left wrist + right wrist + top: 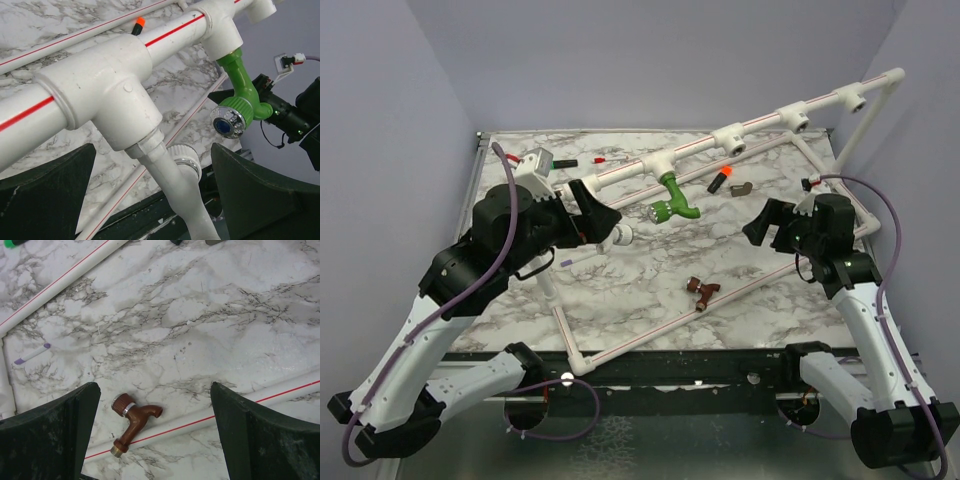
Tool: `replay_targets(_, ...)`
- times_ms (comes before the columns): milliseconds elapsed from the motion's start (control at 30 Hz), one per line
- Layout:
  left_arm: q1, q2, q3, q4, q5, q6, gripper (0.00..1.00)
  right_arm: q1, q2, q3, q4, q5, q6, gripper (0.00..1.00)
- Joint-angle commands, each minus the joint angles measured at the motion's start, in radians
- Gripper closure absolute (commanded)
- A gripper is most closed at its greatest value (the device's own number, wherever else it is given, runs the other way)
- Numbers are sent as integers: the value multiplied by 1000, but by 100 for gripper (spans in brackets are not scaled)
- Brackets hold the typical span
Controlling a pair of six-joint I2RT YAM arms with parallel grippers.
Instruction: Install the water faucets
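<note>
The white faucet's tee slants across my open fingers, so my left gripper will move outward, to the left in the top view, and turn to close on it.
A white faucet (620,235) is screwed into the left tee (115,95) of the white pipe rail. In the left wrist view this faucet (175,185) hangs between the wide-open jaws of my left gripper (152,170), untouched by them. A green faucet (672,197) sits in the neighbouring tee and also shows in the left wrist view (245,95). A reddish-brown faucet (702,290) lies loose on the marble against a thin pipe. In the right wrist view it (132,421) lies below my open, empty right gripper (155,410), which hovers right of centre (760,225). My left gripper (603,215) is at the rail.
The pipe rail (760,125) rises to the back right with further open tees. A lower pipe frame (640,340) rings the table. A small orange-and-black cylinder (720,180), a grey-brown bent piece (742,188), a green-and-black marker (537,162) and a purple-tipped stick (32,354) lie around.
</note>
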Motion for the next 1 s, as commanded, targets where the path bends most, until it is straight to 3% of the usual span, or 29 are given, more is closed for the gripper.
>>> replay_targets(0, -2, 24, 26, 27, -90, 57, 1, 7, -22, -26, -28, -32, 14, 3)
replay_targets(367, 22, 110, 42, 109, -214, 227, 1, 6, -23, -37, -23, -57, -4, 3)
replay_targets(467, 84, 122, 19, 144, -176, 244, 1, 6, -24, -40, -21, -66, -11, 3)
replay_targets(600, 257, 142, -16, 196, -20, 253, 1, 6, -23, -41, -9, -108, -13, 5)
replay_targets(833, 400, 217, -33, 270, 110, 245, 20, 6, -21, -60, 10, -140, 8, 7)
replay_targets(967, 446, 248, -8, 281, 113, 254, 44, 6, -14, -58, 9, -144, 10, 7)
